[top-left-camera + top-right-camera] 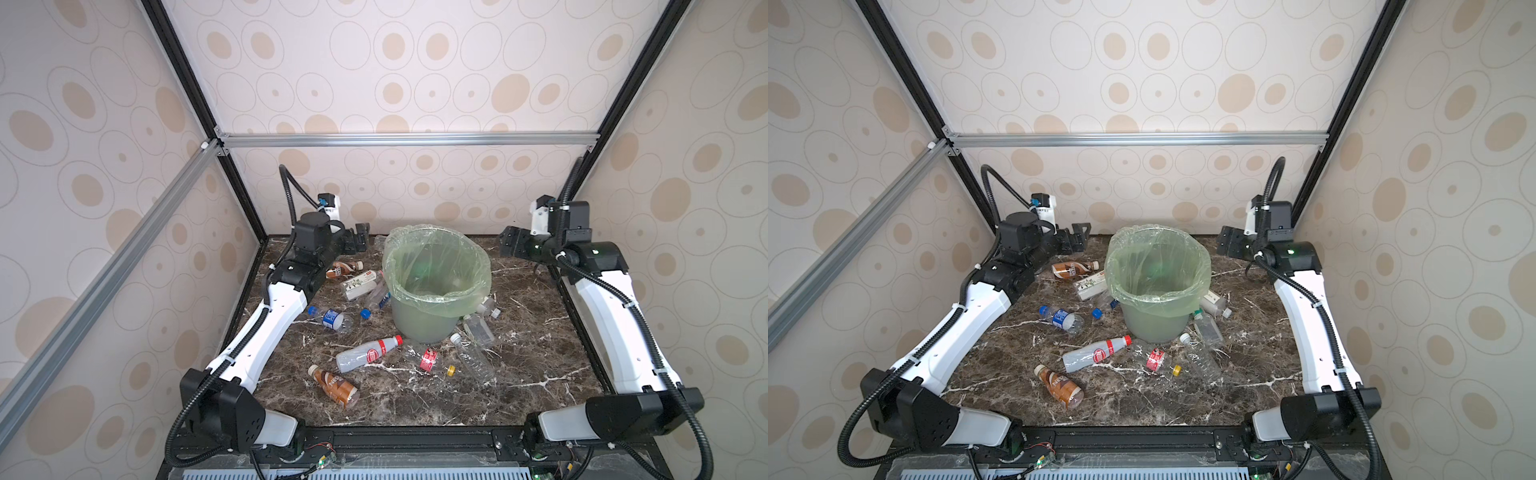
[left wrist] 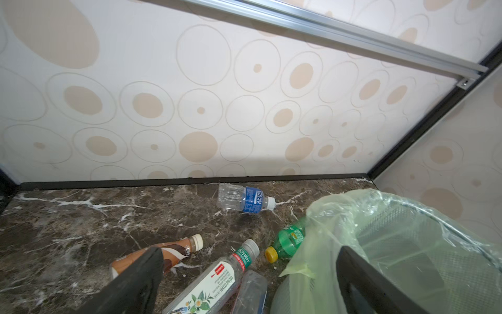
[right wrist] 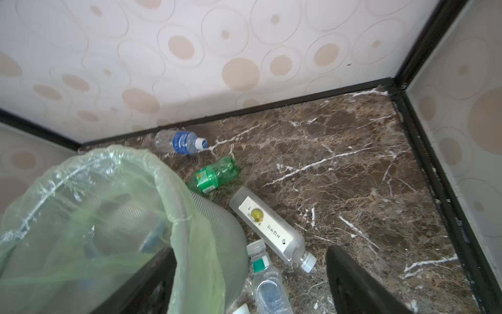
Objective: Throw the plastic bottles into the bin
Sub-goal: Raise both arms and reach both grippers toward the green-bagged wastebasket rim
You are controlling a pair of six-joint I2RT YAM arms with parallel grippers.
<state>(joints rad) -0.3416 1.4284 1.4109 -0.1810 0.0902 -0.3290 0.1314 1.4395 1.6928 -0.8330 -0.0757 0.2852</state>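
I should move my left gripper across toward the bin (image 1: 436, 306) and tip down over the nearest part of the bin's bagged rim (image 1: 389, 249), still outside my open fingers.
The bin (image 1: 436, 306) (image 1: 1158, 300), a pale green bucket lined with a thin bag, stands at the middle back of the marble table. Plastic bottles lie all round it: a brown one (image 1: 343, 269), a white-labelled one (image 1: 359, 284), a blue-labelled one (image 1: 332, 319), a red-labelled one (image 1: 368, 353), another brown one (image 1: 334, 386) and clear ones (image 1: 473, 359). Behind the bin lie a green bottle (image 2: 289, 239) (image 3: 214, 175) and a blue-labelled one (image 2: 245, 199). My left gripper (image 1: 359, 239) (image 2: 248, 252) hovers open left of the bin. My right gripper (image 1: 511, 243) (image 3: 251, 252) hovers open on its right, empty.
A crushed clear bottle with a red label (image 1: 428, 359) and a yellow cap (image 1: 450, 370) lie in front of the bin. Patterned walls and black frame posts close the table on three sides. Bare marble (image 1: 540, 332) shows at the right.
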